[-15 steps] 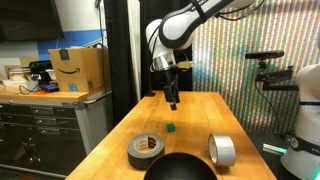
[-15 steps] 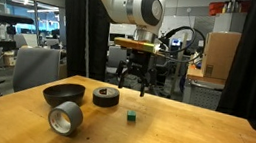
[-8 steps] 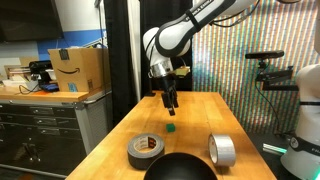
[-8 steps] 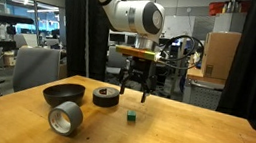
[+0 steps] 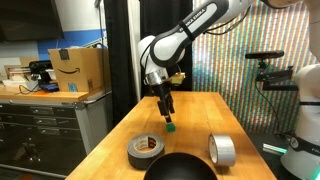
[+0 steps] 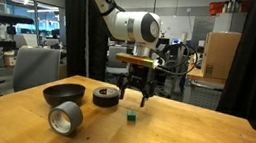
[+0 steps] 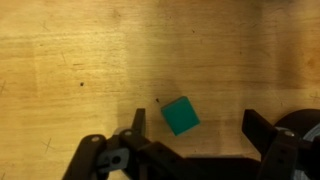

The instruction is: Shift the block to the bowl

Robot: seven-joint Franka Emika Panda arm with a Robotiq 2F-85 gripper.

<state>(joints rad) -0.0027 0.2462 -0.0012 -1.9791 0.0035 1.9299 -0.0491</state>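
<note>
My gripper lowers around the small green block (image 5: pixel 171 127) (image 7: pixel 180 115) next and closes on its sides, because the open fingers still hang above it with a gap.
The block (image 7: pixel 180 115) is a tiny green cube lying on the wooden table; it also shows in both exterior views (image 5: pixel 170 127) (image 6: pixel 132 115). My gripper (image 7: pixel 195 128) is open, its two fingers either side of the block and just above it, not touching. In the exterior views the gripper (image 5: pixel 167 111) (image 6: pixel 135 97) hangs right over the block. The wide black bowl (image 6: pixel 62 94) sits at the table's end; in an exterior view its rim and much of its dark inside show, cut off by the bottom edge (image 5: pixel 180 167).
A black tape roll (image 5: pixel 146 148) (image 6: pixel 106 96) lies next to the bowl, close to the block. A silver-grey tape roll (image 5: pixel 222 151) (image 6: pixel 65 118) stands on edge near the bowl. The table's edges run along both sides.
The gripper has come down and moved toward the block, from well above the table to just over it. The block, bowl and tape rolls have not moved.
</note>
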